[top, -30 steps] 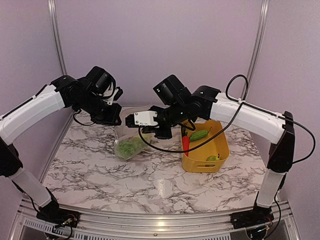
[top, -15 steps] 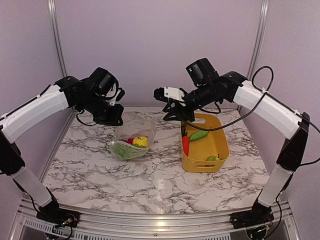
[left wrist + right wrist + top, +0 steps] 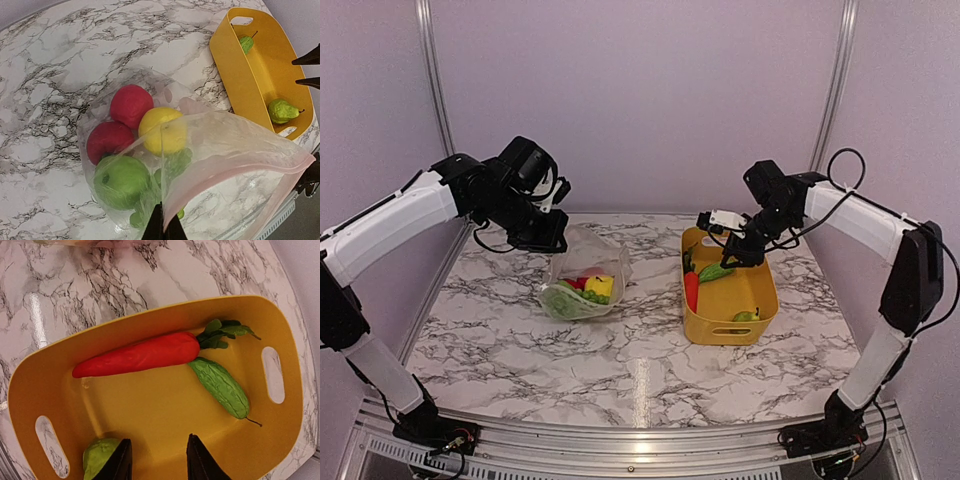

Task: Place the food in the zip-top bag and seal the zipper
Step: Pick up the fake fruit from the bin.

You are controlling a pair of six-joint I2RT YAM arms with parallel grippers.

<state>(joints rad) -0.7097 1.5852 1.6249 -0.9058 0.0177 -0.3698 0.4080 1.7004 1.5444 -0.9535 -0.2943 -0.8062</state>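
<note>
Next, the right gripper moves down and back into the basket's near end, around the green pear (image 3: 746, 316) (image 3: 101, 459), which lies clear of the carrot and bumpy vegetable.
The zip-top bag (image 3: 586, 283) lies on the marble with its mouth held up and open. My left gripper (image 3: 556, 240) (image 3: 163, 228) is shut on the bag's upper edge, beside the pinkish zipper (image 3: 240, 165). Food in the bag: two red pieces (image 3: 131, 103), a yellow lemon (image 3: 161, 131), a green apple (image 3: 121, 181) and green grapes. My right gripper (image 3: 708, 223) (image 3: 156, 458) hangs open and empty over the yellow basket (image 3: 760, 290). In the basket lie a carrot (image 3: 140, 355), a bumpy green vegetable (image 3: 220, 386) and a green pear (image 3: 99, 458).
The basket (image 3: 45, 390) stands right of the bag on the marble table (image 3: 620, 370), with a gap between them. Purple walls and metal posts close in the back and sides. A black cable loops from my right arm.
My right gripper left the bag's mouth, opened, and swung right to hover over the basket. The lemon now lies in the bag. My left gripper kept its hold.
</note>
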